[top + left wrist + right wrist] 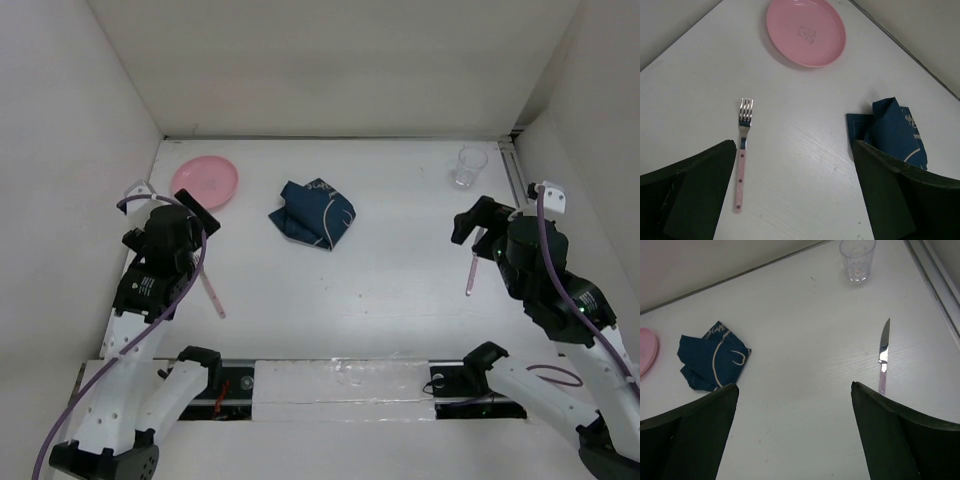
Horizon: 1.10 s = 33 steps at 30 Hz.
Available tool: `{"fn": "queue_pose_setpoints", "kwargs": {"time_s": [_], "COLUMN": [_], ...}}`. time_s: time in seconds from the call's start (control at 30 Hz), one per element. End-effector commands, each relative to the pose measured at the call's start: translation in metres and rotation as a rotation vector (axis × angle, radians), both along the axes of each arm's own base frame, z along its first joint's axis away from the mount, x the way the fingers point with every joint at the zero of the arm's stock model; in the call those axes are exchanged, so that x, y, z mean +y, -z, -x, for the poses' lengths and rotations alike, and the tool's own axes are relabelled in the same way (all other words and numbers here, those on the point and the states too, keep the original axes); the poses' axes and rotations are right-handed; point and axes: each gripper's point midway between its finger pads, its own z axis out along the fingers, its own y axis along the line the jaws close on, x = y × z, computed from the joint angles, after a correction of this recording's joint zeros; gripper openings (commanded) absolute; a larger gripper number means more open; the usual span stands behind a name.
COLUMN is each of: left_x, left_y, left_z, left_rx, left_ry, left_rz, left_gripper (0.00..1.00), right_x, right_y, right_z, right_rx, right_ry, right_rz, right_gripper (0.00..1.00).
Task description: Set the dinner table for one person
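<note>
The cloth stands up at the raised fold nearest the pink plate [205,181], so next I will swing my left gripper toward the crumpled placemat [312,213] and then lower it onto that fold.
The white dinner table [380,280] holds a pink plate [205,181] at the far left and a crumpled dark-blue placemat [312,213] near the middle. A clear glass [467,167] stands at the far right. A pink-handled fork [212,293] lies by my left gripper [192,218], which is open and empty. A pink-handled knife [472,268] lies by my right gripper [476,224], also open and empty. The left wrist view shows the fork [742,160], plate [806,31] and placemat [895,132]. The right wrist view shows the knife [883,357], glass [857,259] and placemat [712,362].
White walls [340,60] close the table on the left, back and right. A rail [514,175] runs along the right wall near the glass. The arm bases and a black strip [350,385] sit at the near edge.
</note>
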Motion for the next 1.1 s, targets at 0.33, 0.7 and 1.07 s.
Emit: {"fn": "queue_pose_setpoints", "kwargs": {"time_s": [0.33,0.7,1.07], "left_x": [-0.116,-0.148,-0.181], "left_y": [0.028,0.107,0.168], "left_z": [-0.07,-0.182,-0.242], "left_rx": [0.002,0.106,0.157], "left_ry": [0.327,0.292,0.402], "left_rz": [0.481,0.561,0.624], "left_gripper": [1.0,1.0,1.0], "right_x": [0.061,0.105,0.108], "right_y": [-0.017,0.0,0.019], "right_z": [-0.017,-0.012,-0.009], "right_rx": [-0.107,-0.082,-0.05], "right_ry": [-0.271,-0.482,-0.493], "right_rz": [-0.099,-0.119,-0.094], "right_gripper": [1.0,1.0,1.0]}}
